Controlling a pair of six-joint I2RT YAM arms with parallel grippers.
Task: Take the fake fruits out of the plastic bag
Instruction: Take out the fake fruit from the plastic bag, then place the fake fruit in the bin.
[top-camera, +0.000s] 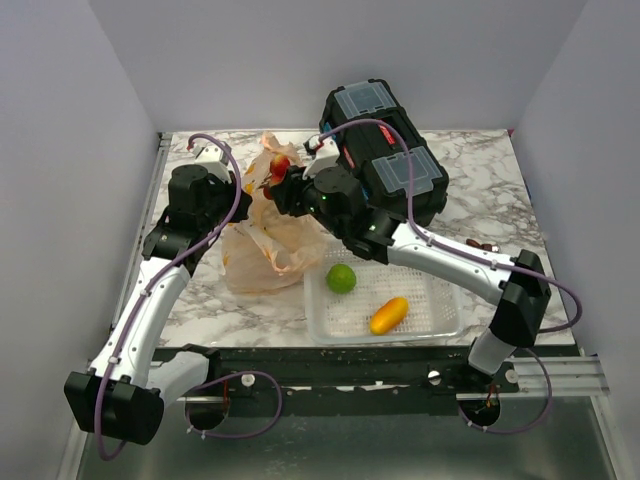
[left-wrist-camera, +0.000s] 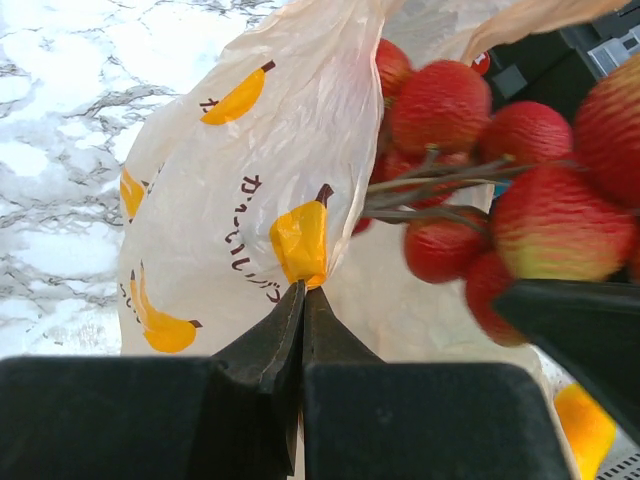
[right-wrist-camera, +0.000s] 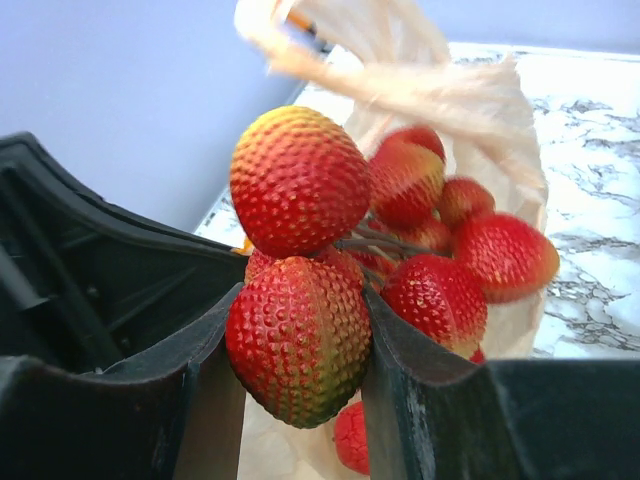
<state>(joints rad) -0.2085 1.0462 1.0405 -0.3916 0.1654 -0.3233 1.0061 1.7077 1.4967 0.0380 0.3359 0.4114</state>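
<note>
My right gripper should swing back from the bag (top-camera: 262, 240) next and go down over the bare bottom of the basket beside the orange oblong fruit, because that spot is still empty.
The peach-tan plastic bag (top-camera: 262, 240) stands at the table's left-centre. My left gripper (left-wrist-camera: 302, 290) is shut on a fold of the plastic bag (left-wrist-camera: 250, 180), pinching it by a yellow print. My right gripper (right-wrist-camera: 300, 310) is shut on one berry of the bunch of red berries (right-wrist-camera: 300, 335) and holds the bunch above the bag's mouth; the bunch also shows in the left wrist view (left-wrist-camera: 480, 190) and in the top view (top-camera: 280, 165). Another red piece (right-wrist-camera: 352, 437) lies inside the bag below. A yellow fruit (left-wrist-camera: 585, 425) shows at the lower right.
A white mesh basket (top-camera: 440, 305) in front holds a green ball (top-camera: 341, 278) and an orange oblong fruit (top-camera: 388, 315). A black toolbox (top-camera: 390, 160) stands behind my right arm. Grey walls close in both sides.
</note>
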